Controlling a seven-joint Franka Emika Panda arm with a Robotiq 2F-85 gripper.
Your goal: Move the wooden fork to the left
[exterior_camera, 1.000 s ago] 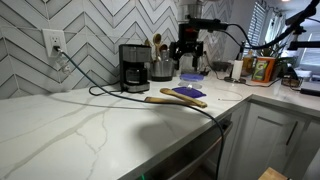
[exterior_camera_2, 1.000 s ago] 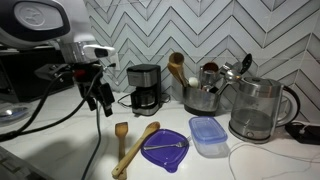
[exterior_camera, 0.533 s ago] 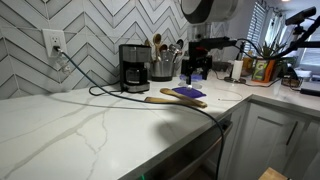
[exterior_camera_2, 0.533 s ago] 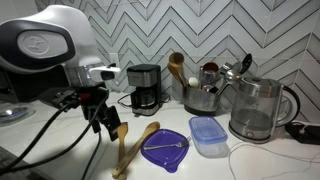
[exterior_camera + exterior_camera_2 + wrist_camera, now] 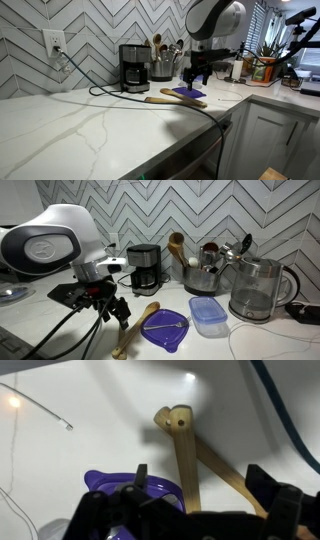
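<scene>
Next, my gripper lowers and moves outward around the handle of the utensil (image 5: pixel 129 337) beside the purple disc (image 5: pixel 165 330) and closes, as that handle would run below, between the open fingers.
The wooden fork (image 5: pixel 170 100) lies flat on the white counter, in front of the purple disc (image 5: pixel 186 92). In an exterior view its handle (image 5: pixel 121 332) shows below my gripper (image 5: pixel 117 310), which hides its head. A darker wooden utensil (image 5: pixel 140 323) lies beside it, between it and the purple disc (image 5: pixel 165 330); the handle ends meet. My gripper (image 5: pixel 197 74) hangs open and empty just above the utensils. In the wrist view both utensils lie between the open fingers (image 5: pixel 200 485): the fork (image 5: pixel 225 465) runs diagonally, the other utensil (image 5: pixel 183 460) runs straight beside the disc (image 5: pixel 100 485).
A black coffee maker (image 5: pixel 146 268) and a metal pot of utensils (image 5: pixel 200 277) stand at the tiled wall. A blue lidded box (image 5: pixel 207 316) and a glass kettle (image 5: pixel 258 288) stand past the disc. A black cable (image 5: pixel 120 94) crosses the counter to its front edge.
The arm has moved right toward the utensils and come down. The gripper now hangs over them, still open. The utensils have not moved.
</scene>
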